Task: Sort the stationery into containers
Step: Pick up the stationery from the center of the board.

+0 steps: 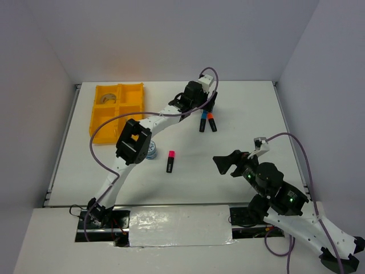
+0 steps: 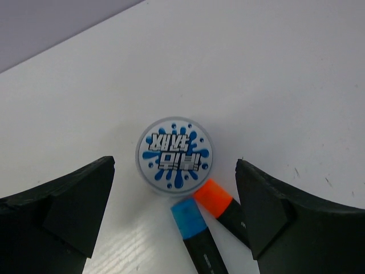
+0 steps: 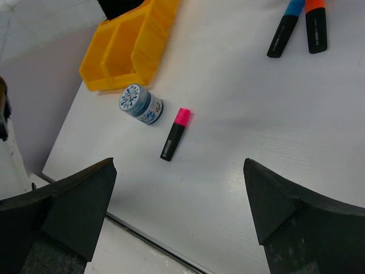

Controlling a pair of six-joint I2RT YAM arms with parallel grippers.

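The round blue-white jar (image 2: 174,156) comes next, and my left gripper lowers over it and closes on its sides. The printed lid already shows midway between the two open fingers.
My left gripper (image 1: 201,107) is open and hovers low over a blue-white jar standing upright between its fingers. The blue-capped highlighter (image 2: 193,229) and the orange-capped highlighter (image 2: 219,203) lie side by side with their caps touching that jar. My right gripper (image 1: 227,161) is open and empty above the table's near middle. The pink-capped highlighter (image 3: 175,134) and a second jar (image 3: 141,104) lie ahead of it. The yellow tray (image 1: 130,107) stands far left with a silver-grey tape ring (image 1: 106,99) in its back-left compartment. The thin pens are out of view.
My left arm's elbow (image 1: 133,141) hangs over the table near the second jar (image 1: 152,151) and partly hides it. Grey walls close the table on three sides. The table's near edge (image 3: 142,231) runs across the lower left of my right wrist view.
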